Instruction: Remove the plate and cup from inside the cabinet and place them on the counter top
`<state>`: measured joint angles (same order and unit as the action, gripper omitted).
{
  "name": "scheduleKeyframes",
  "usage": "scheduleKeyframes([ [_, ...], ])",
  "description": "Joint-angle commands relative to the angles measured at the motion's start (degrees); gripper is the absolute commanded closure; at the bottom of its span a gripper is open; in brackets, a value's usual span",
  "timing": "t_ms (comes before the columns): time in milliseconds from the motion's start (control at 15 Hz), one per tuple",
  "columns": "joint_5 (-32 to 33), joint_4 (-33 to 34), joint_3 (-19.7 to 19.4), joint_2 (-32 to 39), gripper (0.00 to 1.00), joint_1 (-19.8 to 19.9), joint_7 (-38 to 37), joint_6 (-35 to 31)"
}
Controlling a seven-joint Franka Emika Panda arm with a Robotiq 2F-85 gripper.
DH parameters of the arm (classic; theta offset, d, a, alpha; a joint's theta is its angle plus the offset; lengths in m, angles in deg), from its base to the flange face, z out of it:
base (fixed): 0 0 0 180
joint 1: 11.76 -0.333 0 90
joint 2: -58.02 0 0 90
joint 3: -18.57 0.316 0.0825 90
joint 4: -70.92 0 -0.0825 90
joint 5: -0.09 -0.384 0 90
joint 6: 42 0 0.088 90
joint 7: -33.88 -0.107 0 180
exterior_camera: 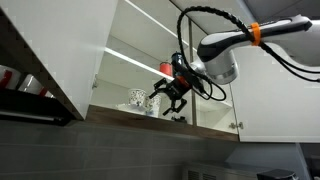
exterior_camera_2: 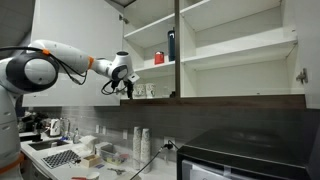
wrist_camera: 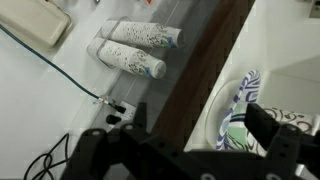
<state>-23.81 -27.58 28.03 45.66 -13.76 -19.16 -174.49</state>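
The plate's near rim [wrist_camera: 230, 112] is still beyond my gripper's fingers. My gripper should next move outward over the shelf, to the right in the wrist view, onto that rim.
The white cabinet [exterior_camera: 120, 40] stands open, with a dark wood bottom edge [wrist_camera: 200, 70]. On its lowest shelf sit the patterned plate [exterior_camera: 141, 110] and two patterned cups, side by side. They also show in an exterior view as the plate [exterior_camera_2: 139, 91] and the cups [exterior_camera_2: 150, 90]. My gripper [exterior_camera: 172, 98] is open at the shelf's front edge, right next to the plate, as an exterior view [exterior_camera_2: 127, 87] also shows. In the wrist view the plate [wrist_camera: 232, 112] lies between my spread fingers [wrist_camera: 195, 130]. I cannot tell whether they touch it.
A tall dark bottle [exterior_camera_2: 171, 45] and a red item [exterior_camera_2: 158, 57] stand on the shelf above. Open cabinet doors [exterior_camera: 60, 50] hang on both sides. Far below, the counter [exterior_camera_2: 110, 165] holds stacked paper cups [wrist_camera: 140, 47], a cable [wrist_camera: 50, 75] and a black appliance [exterior_camera_2: 245, 155].
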Motion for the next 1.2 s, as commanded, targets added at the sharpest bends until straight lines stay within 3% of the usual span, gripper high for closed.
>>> scheduleKeyframes([
  [0,1.07,5.93,-0.15,5.11,0.00,-1.15,-3.51,-2.61],
  [200,1.67,8.24,-0.40,7.25,0.02,-1.61,-4.64,-3.65],
  [333,2.10,9.27,-0.56,8.15,0.16,-1.74,-5.21,-3.67],
  [533,3.06,10.55,-0.80,9.16,0.30,-1.82,-6.28,-3.16],
  [600,3.29,10.76,-0.86,9.38,0.29,-1.86,-6.56,-3.15],
  [667,3.47,10.97,-0.96,9.52,0.36,-1.89,-6.82,-3.08],
  [733,3.66,11.26,-1.06,9.77,0.33,-1.92,-7.06,-3.13],
  [1000,4.49,11.92,-1.38,10.50,0.39,-2.00,-7.88,-3.00],
  [1133,5.07,12.23,-1.48,10.92,0.36,-2.00,-8.41,-2.88],
])
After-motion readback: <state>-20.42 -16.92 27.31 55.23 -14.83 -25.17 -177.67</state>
